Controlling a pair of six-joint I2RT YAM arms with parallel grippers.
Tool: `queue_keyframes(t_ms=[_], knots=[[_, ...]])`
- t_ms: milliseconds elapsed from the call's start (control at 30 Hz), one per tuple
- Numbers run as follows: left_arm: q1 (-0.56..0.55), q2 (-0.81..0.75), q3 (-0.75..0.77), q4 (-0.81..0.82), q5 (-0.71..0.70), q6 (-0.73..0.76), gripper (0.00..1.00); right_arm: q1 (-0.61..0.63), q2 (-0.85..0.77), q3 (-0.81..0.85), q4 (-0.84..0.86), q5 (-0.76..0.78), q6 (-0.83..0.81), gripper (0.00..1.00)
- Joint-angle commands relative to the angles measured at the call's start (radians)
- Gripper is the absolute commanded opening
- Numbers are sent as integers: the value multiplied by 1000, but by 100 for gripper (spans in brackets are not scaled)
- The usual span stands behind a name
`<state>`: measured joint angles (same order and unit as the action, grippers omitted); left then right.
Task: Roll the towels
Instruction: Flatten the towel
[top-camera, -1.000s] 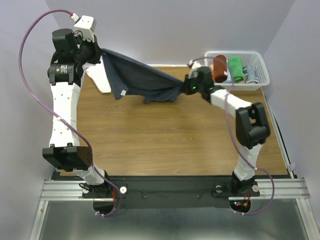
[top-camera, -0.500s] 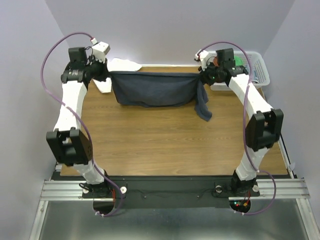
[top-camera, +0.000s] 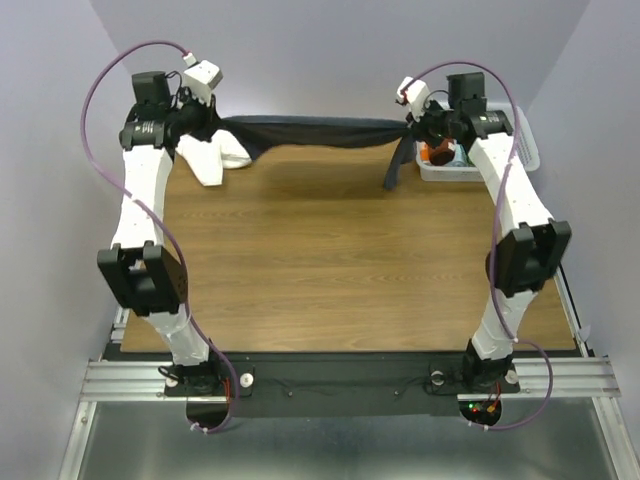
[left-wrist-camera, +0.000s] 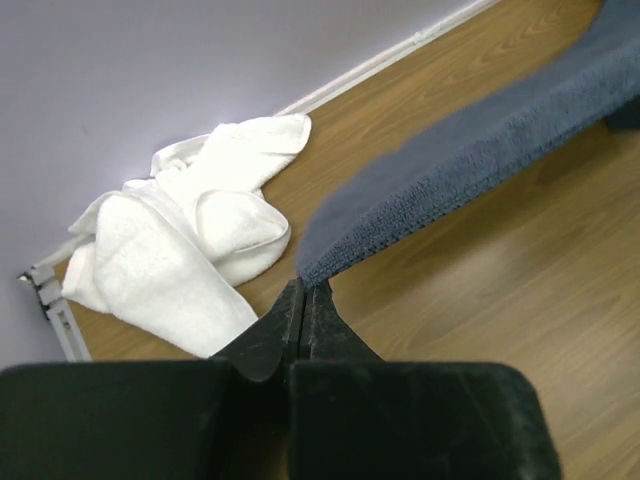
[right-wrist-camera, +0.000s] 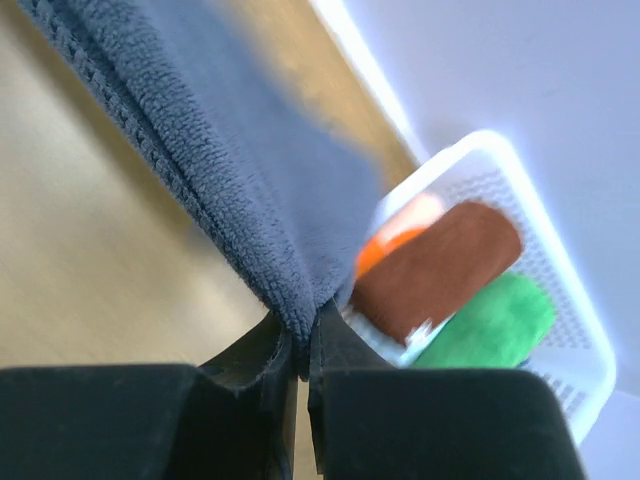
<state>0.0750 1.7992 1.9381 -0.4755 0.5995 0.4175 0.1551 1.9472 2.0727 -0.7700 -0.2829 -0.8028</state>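
My right gripper will next move back and down to the bare middle of the wooden table and let go of the towel's corner, because the open wood there gives the towel room.
The dark blue-grey towel (top-camera: 315, 131) hangs stretched in the air between both grippers above the table's far edge, with a loose end dangling near the right gripper. My left gripper (top-camera: 222, 127) is shut on the towel's left corner; the left wrist view shows the pinched towel (left-wrist-camera: 470, 160) at the closed left gripper (left-wrist-camera: 306, 285). My right gripper (top-camera: 408, 131) is shut on the towel's other corner, seen in the right wrist view as the towel (right-wrist-camera: 230, 170) pinched in the right gripper (right-wrist-camera: 302, 325). The white towel (top-camera: 212, 158) lies crumpled at the far left corner; it also shows in the left wrist view (left-wrist-camera: 180, 250).
A white basket (top-camera: 520, 150) stands at the far right, behind the right arm. In the right wrist view the basket (right-wrist-camera: 560, 330) holds a rolled rust-brown towel (right-wrist-camera: 440, 265) and a bright green towel (right-wrist-camera: 495, 325). The wooden table (top-camera: 330, 260) lies below.
The right gripper has lifted and the left has lowered, and they have pulled apart toward the far edge. The blue-grey towel went from a hanging sheet to a taut, narrow band between them.
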Motion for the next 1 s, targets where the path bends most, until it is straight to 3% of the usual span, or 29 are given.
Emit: queue_keyframes(t_ms=[0,33,267,300,367,400,433,500,633,767,800,867,967], knots=[[45,-222,-186,-60,46,228,0,-9,-203,-190,-91,-44,-99,1],[45,-248,-294,-74,58,262,0,10,-227,-335,-91,-59,-108,2],[55,-408,-764,-196,-58,567,0,231,-314,-779,-91,-105,-82,15],[62,-432,-809,-207,-76,617,0,282,-312,-808,-92,-110,-53,35],[72,-443,-922,-247,-133,674,1,313,-317,-877,-104,-148,-23,57],[78,-451,-950,-268,-147,711,3,313,-324,-888,-113,-172,-7,93],[101,-455,-987,-296,-167,752,10,307,-347,-895,-132,-200,38,100],[132,-457,-1002,-307,-176,770,17,287,-385,-907,-150,-238,80,100],[177,-440,-934,-350,-161,790,38,103,-453,-889,-219,-355,125,98],[181,-391,-829,-364,-83,730,43,-63,-394,-829,-242,-384,168,79],[178,-365,-818,-326,-69,671,44,-77,-363,-810,-238,-377,180,67],[166,-318,-783,-279,-50,598,44,-89,-277,-762,-194,-360,266,52],[166,-273,-760,-183,-46,509,44,-89,-196,-712,-72,-303,425,50]])
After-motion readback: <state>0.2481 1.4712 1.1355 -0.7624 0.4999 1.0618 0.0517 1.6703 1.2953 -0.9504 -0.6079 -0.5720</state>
